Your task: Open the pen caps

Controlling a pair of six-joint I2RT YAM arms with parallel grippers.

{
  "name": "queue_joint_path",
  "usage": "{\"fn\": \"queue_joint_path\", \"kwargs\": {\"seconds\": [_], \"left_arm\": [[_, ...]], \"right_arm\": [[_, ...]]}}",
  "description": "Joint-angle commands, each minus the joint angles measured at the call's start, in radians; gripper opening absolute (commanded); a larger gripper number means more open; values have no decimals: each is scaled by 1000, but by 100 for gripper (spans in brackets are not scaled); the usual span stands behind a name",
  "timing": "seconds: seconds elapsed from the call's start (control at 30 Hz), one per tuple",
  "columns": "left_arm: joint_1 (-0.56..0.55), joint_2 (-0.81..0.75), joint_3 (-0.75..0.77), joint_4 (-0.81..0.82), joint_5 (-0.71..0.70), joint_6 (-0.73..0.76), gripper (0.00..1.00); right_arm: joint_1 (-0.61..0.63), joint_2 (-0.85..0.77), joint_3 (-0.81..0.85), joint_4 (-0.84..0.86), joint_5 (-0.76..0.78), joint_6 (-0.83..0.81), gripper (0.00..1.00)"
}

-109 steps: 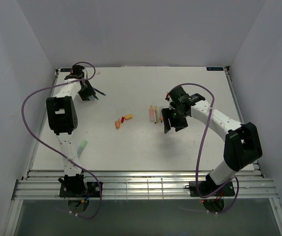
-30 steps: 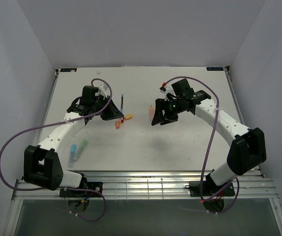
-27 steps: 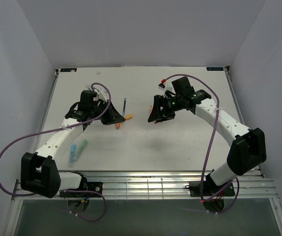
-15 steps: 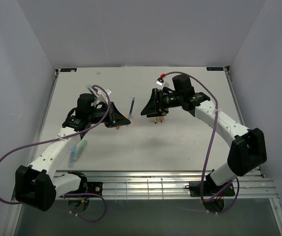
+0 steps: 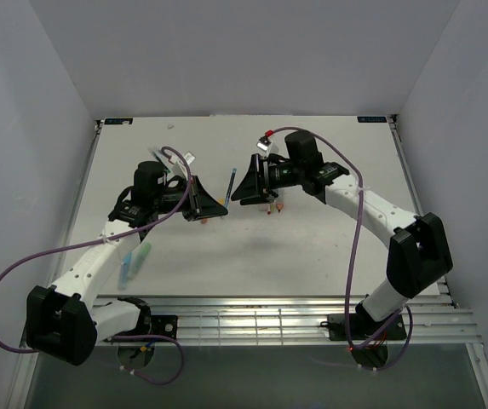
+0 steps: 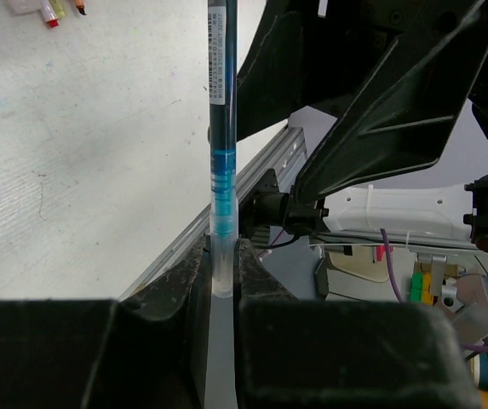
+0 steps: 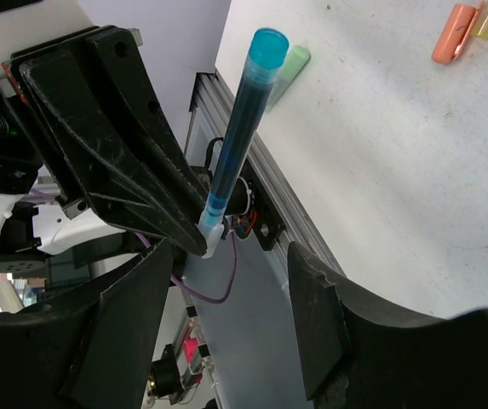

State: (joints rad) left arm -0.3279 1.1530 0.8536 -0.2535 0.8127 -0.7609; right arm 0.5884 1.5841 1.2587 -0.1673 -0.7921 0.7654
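Loose caps lie beside the orange cap (image 5: 198,223). My left gripper will carry the clear cap down and to the left in the top view next and let go of it there.
My left gripper (image 5: 203,204) is shut on the clear cap (image 6: 221,266) of a slim blue pen (image 5: 228,185) and holds it above the table with the barrel (image 6: 219,128) pointing away from my fingers. My right gripper (image 5: 242,189) is open and faces the pen's free end. In the right wrist view the pen (image 7: 239,119) stands between and beyond my spread fingers (image 7: 316,315), apart from them, and its clear cap (image 7: 212,234) sits in the left gripper (image 7: 107,128).
Small pens (image 5: 271,205) lie on the table below the right gripper. A green highlighter (image 5: 144,253) and a blue one (image 5: 126,269) lie near the left arm. Orange, yellow and red pen caps (image 7: 452,21) lie together; pens (image 6: 48,10) show at the left wrist view's top.
The left arm has carried the blue pen from the far left to the table's middle and raised it. The right gripper has left the pens and swung left, open, up to the pen's end.
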Motion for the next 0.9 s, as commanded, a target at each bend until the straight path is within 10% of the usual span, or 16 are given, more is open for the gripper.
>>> {"fn": "queue_joint_path", "kwargs": {"seconds": [0.0, 0.37, 0.63, 0.87], "left_arm": [[-7, -16, 12, 26, 31, -3, 0], [-16, -44, -21, 43, 36, -34, 0], [-19, -42, -31, 51, 29, -35, 0], [-23, -12, 7, -165, -130, 52, 0]], "right_arm": [[17, 28, 45, 63, -16, 29, 62], [48, 112, 88, 117, -21, 89, 54], [60, 136, 82, 114, -9, 97, 12], [60, 203, 345, -274, 275, -102, 8]]}}
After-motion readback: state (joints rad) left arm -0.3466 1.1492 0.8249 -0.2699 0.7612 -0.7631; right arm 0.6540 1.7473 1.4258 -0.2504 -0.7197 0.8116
